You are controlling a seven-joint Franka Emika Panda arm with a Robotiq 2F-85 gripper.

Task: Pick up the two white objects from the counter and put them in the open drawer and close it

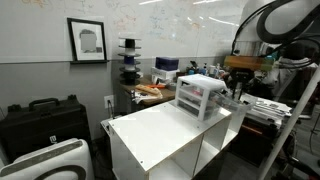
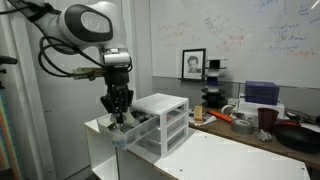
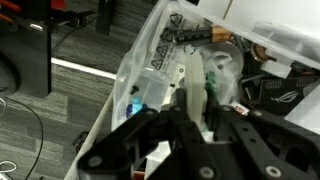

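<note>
I should next move my gripper slightly toward the white drawer unit, low over the open drawer (image 1: 231, 102), then open it, since the pale white object already hangs above the drawer's contents.
The white counter (image 1: 160, 135) carries the small white drawer unit (image 1: 200, 95), which also shows from the opposite side (image 2: 165, 118). Its translucent drawer (image 2: 132, 138) is pulled out, and in the wrist view it (image 3: 135, 70) holds a battery and small coloured items. My gripper (image 2: 118, 120) hangs just above the open drawer, beside the unit (image 1: 238, 92). In the wrist view the fingers (image 3: 190, 110) are close together with a pale whitish object (image 3: 188, 85) pinched between them and sticking out past the tips. No other white object shows on the counter.
A cluttered wooden desk (image 1: 150, 92) with black stacked spools (image 1: 128, 60) stands behind the counter. A black case (image 1: 40, 120) lies on the floor. A whiteboard wall with a framed picture (image 2: 193, 63) is behind. Dark floor (image 3: 70, 40) lies beyond the counter edge.
</note>
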